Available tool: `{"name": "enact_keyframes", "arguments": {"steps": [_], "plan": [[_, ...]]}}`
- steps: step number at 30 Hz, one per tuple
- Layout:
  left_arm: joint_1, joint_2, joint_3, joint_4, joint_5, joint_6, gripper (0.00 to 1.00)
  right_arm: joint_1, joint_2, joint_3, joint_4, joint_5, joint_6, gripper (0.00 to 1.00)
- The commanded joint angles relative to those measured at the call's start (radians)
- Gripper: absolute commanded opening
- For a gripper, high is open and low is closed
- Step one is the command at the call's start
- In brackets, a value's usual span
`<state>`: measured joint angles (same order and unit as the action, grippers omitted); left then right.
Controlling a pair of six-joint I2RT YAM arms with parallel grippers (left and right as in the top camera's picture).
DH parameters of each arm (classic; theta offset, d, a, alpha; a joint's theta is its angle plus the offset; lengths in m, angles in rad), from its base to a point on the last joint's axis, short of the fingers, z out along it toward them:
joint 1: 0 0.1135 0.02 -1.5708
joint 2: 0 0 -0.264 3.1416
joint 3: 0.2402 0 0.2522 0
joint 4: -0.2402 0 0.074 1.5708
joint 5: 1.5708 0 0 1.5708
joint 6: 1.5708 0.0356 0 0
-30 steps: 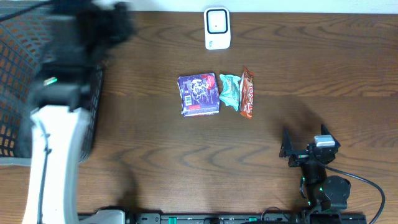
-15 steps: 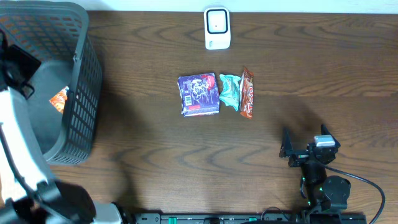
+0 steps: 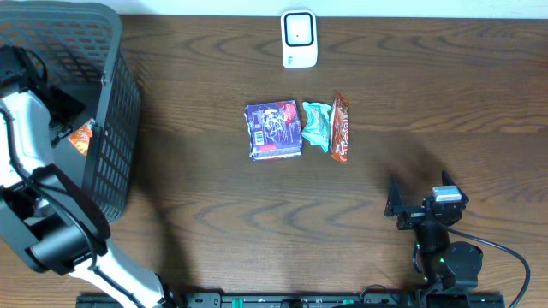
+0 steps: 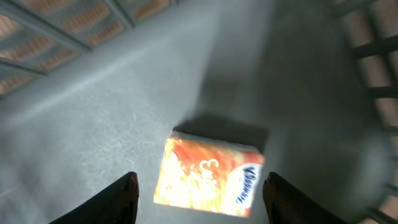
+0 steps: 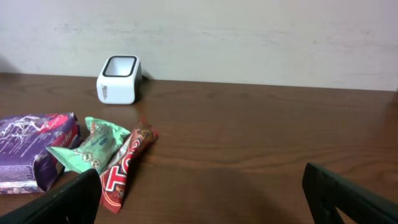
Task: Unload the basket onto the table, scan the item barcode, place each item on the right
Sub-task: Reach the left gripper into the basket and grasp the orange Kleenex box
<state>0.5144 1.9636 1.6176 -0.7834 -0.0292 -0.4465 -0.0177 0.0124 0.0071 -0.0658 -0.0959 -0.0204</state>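
Observation:
My left gripper moves further down into the grey basket next and closes on the orange tissue pack's edge (image 3: 81, 137) (image 4: 194, 190). The pack lies just below its open fingers.
The white barcode scanner (image 3: 299, 38) stands at the table's far edge and shows again as the scanner (image 5: 119, 79) in the right wrist view. Three items lie mid-table: a purple pack (image 3: 273, 130), a teal packet (image 3: 316, 126) and a red bar (image 3: 341, 128). An orange tissue pack (image 4: 208, 177) lies on the floor of the grey basket (image 3: 107, 128). My left gripper (image 4: 200, 182) hangs open just above it, a finger on each side, not touching. My right gripper (image 3: 396, 205) rests open near the front right, holding nothing.
The basket's mesh walls (image 4: 56, 25) close in around my left gripper. My left arm (image 3: 26, 111) reaches over the basket's near rim. The red bar (image 5: 127, 162) lies closest to my right gripper (image 5: 199, 180), with bare wood between them.
My left arm has swung from a blur above the basket down into it and now hangs over the orange pack. The right arm has not moved.

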Motion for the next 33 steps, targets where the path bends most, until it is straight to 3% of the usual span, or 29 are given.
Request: {"name": "enact_keyframes", "arguments": {"steps": [1,14,15,17,21,26,29,33], "plan": [[0.000,0.051,-0.010,-0.006,-0.010,-0.013,0.64,-0.007,-0.005,-0.001,-0.004,0.005,-0.011,0.99],[0.000,0.151,-0.040,-0.035,-0.005,-0.011,0.62,-0.007,-0.005,-0.001,-0.004,0.005,-0.011,0.99],[0.000,0.151,-0.044,-0.032,-0.005,-0.011,0.47,-0.007,-0.005,-0.001,-0.004,0.005,-0.011,0.99],[0.000,0.151,-0.046,-0.031,-0.005,-0.011,0.08,-0.007,-0.005,-0.001,-0.004,0.005,-0.011,0.99],[0.000,0.144,-0.042,-0.032,0.050,-0.011,0.07,-0.007,-0.005,-0.001,-0.004,0.005,-0.011,0.99],[0.000,0.073,-0.003,-0.026,0.305,-0.011,0.07,-0.007,-0.005,-0.001,-0.004,0.005,-0.011,0.99],[0.000,-0.038,0.002,0.020,0.401,-0.012,0.07,-0.007,-0.005,-0.001,-0.004,0.005,-0.011,0.99],[0.000,-0.233,0.002,0.076,0.403,-0.023,0.07,-0.007,-0.005,-0.001,-0.004,0.005,-0.011,0.99]]}}
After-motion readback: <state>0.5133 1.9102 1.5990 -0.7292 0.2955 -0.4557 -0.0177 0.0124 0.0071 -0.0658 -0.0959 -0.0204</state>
